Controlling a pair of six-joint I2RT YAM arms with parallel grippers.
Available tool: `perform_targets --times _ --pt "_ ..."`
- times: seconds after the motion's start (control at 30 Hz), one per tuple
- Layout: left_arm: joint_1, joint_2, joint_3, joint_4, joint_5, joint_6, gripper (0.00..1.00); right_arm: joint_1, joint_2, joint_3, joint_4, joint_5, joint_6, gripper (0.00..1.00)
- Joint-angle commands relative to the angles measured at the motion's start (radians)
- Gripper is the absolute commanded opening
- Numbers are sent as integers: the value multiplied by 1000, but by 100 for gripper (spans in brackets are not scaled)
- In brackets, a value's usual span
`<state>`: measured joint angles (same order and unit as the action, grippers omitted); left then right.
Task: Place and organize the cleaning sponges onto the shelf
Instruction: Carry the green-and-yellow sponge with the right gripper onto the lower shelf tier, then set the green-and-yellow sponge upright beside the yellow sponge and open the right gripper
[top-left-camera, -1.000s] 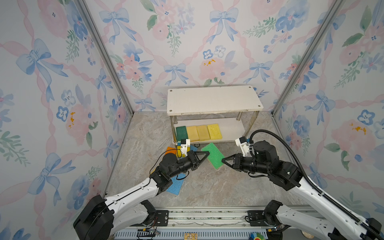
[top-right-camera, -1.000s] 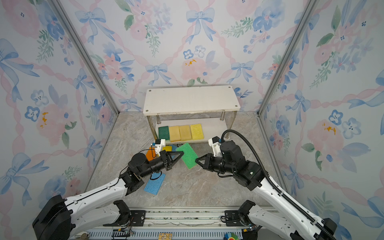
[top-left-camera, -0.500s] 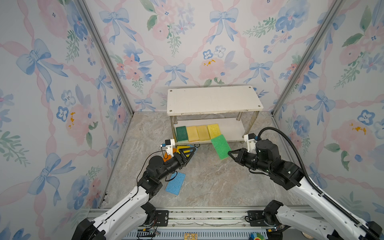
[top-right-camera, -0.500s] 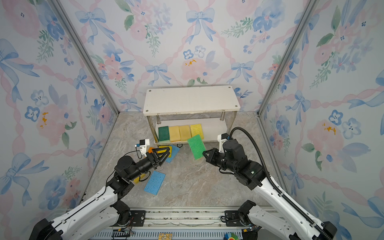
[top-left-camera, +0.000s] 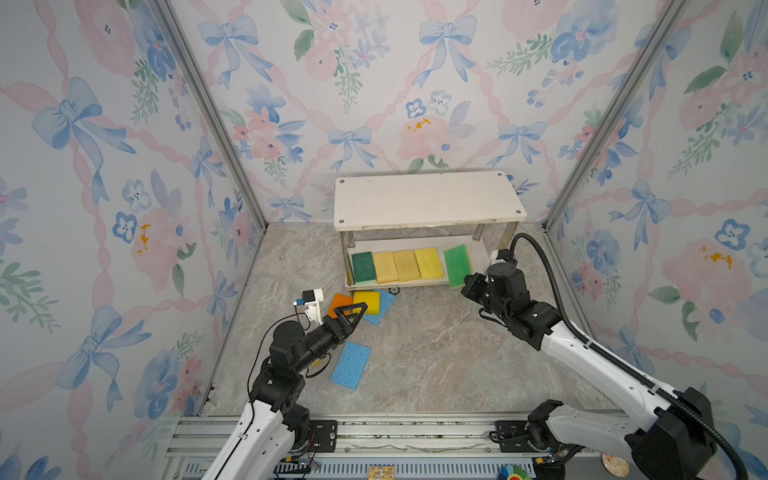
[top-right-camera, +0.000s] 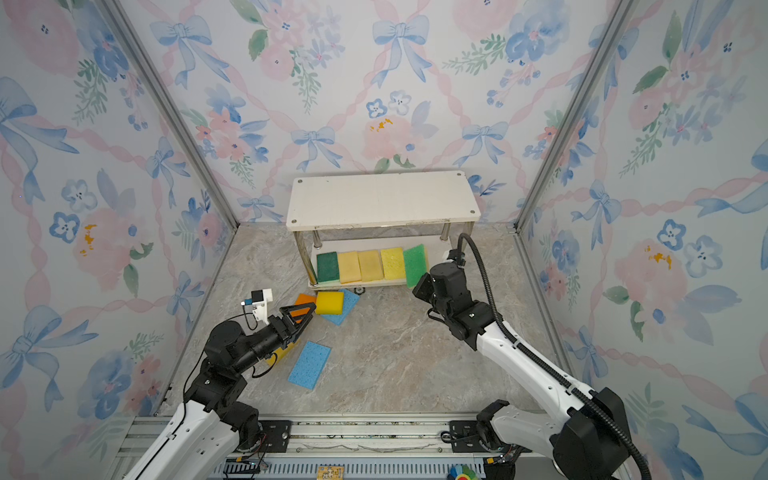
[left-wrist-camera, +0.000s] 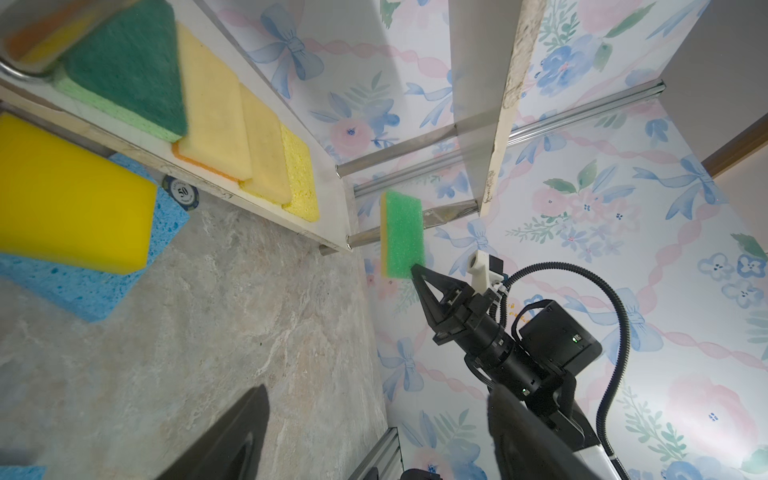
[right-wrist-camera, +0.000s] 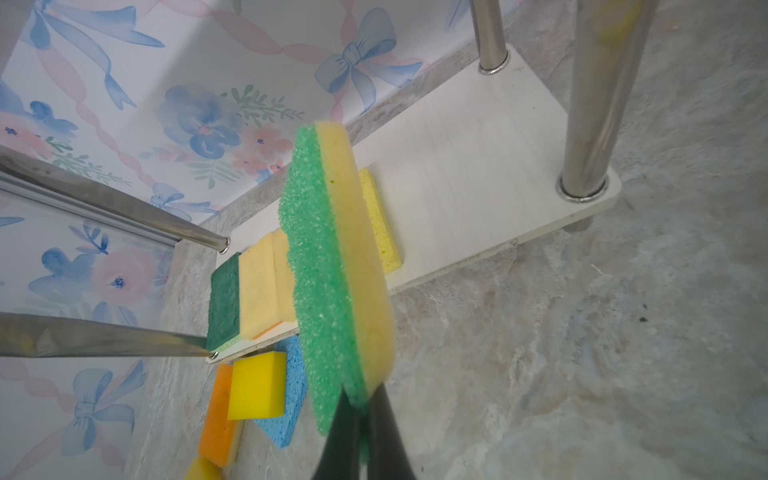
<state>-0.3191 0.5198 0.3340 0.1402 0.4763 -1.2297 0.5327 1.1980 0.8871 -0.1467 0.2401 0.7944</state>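
I will next move my right gripper outward and down onto the bare board beside the row's yellow sponge and release, because that spot is outward of my gripper and below it.
The shelf (top-left-camera: 428, 199) stands at the back. Its lower board (right-wrist-camera: 478, 166) carries a dark green sponge (top-left-camera: 363, 267), two pale yellow sponges (top-left-camera: 385, 267) and a yellow one (top-left-camera: 429, 263) in a row. My right gripper (top-left-camera: 467, 282) is shut on a light green sponge (right-wrist-camera: 328, 270), held on edge over the board's front, right of that row. On the floor lie an orange sponge (top-left-camera: 340, 301), a yellow sponge (top-left-camera: 367, 302) on top of a blue one (top-left-camera: 384, 305), and another blue sponge (top-left-camera: 351, 365). My left gripper (top-left-camera: 353, 311) hangs open and empty above the orange sponge.
A small dark round thing (left-wrist-camera: 181, 192) sits on the floor under the shelf's front edge. A further yellow sponge (top-right-camera: 280, 355) shows partly beneath the left arm. Chrome legs (right-wrist-camera: 594, 95) stand at the board's corners. Floral walls close in left, right and behind.
The left gripper has pulled back to the left and opened. The right gripper has carried the light green sponge from above mid-floor across and down to the right part of the shelf's lower board.
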Motion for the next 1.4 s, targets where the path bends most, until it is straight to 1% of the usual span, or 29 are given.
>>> perform_targets --times 0.0,0.17,0.3,0.67,1.03,1.07,1.1,1.17,1.23,1.37 --pt "6 -8 -13 -35 45 25 85 -39 57 -13 139 51 -72 0" --pt "7 -5 -15 -35 42 25 87 -72 151 26 189 37 -138 0" --pt "8 -4 -16 -36 50 16 87 -103 211 38 233 -9 -134 0" --pt "8 -37 -6 -66 58 -3 91 -126 372 81 284 -38 -122 0" --pt "9 -48 -6 -79 56 -16 96 -145 452 108 317 -75 -103 1" --pt "8 -46 -5 -78 56 -17 96 -147 451 114 314 -80 -103 2" --pt "8 -45 -5 -78 56 -16 97 -149 481 119 310 -81 -103 4" --pt "9 -46 -5 -79 55 -16 98 -155 490 128 302 -90 -99 10" --pt "9 -44 -5 -78 53 -17 98 -158 495 133 299 -94 -96 18" --pt "10 -43 -5 -78 53 -18 98 -161 505 138 293 -108 -92 28"
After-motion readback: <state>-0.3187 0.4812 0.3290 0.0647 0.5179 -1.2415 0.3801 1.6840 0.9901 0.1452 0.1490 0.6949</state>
